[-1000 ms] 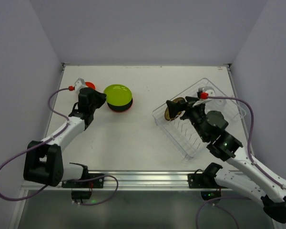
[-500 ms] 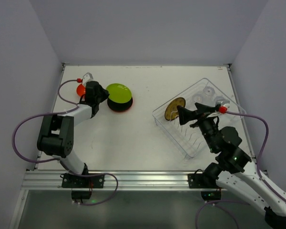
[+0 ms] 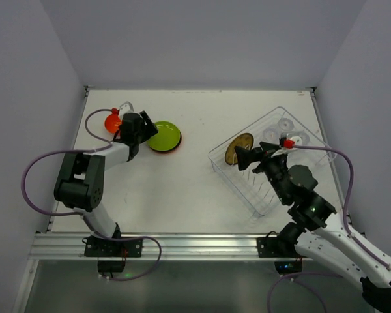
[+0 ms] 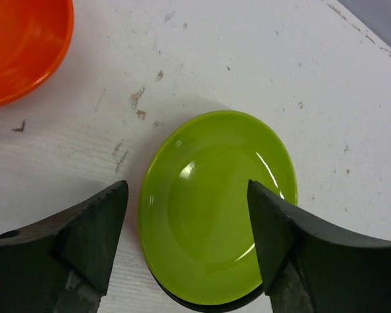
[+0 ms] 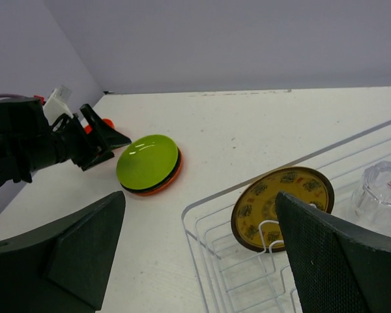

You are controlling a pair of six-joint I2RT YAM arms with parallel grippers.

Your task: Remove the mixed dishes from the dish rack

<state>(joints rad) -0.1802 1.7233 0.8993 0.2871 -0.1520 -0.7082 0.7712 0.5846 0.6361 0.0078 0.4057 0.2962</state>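
The patterned plate's upper rim stands clear above the rack's dividers, so I will move my right gripper outward and tilt it down until its fingers are on both sides of that rim.
The lime green plate lies flat on top of a stack, with a dark plate's rim showing beneath it and an orange plate at the bottom. My left gripper hovers open just above that stack, holding nothing. The small orange-red bowl sits to its left. In the dish rack the brown-yellow patterned plate stands upright in the dividers, and clear cups sit at the far end. My right gripper is open beside the patterned plate, not touching it.
The rack's clear near wall lies between my right gripper and the white table. A clear cup stands right of the patterned plate. Grey walls close the table in on the left, back and right.
My left gripper has opened and let go of the lime green plate, which now lies flat on the stack. The right gripper has drawn back slightly from the patterned plate.
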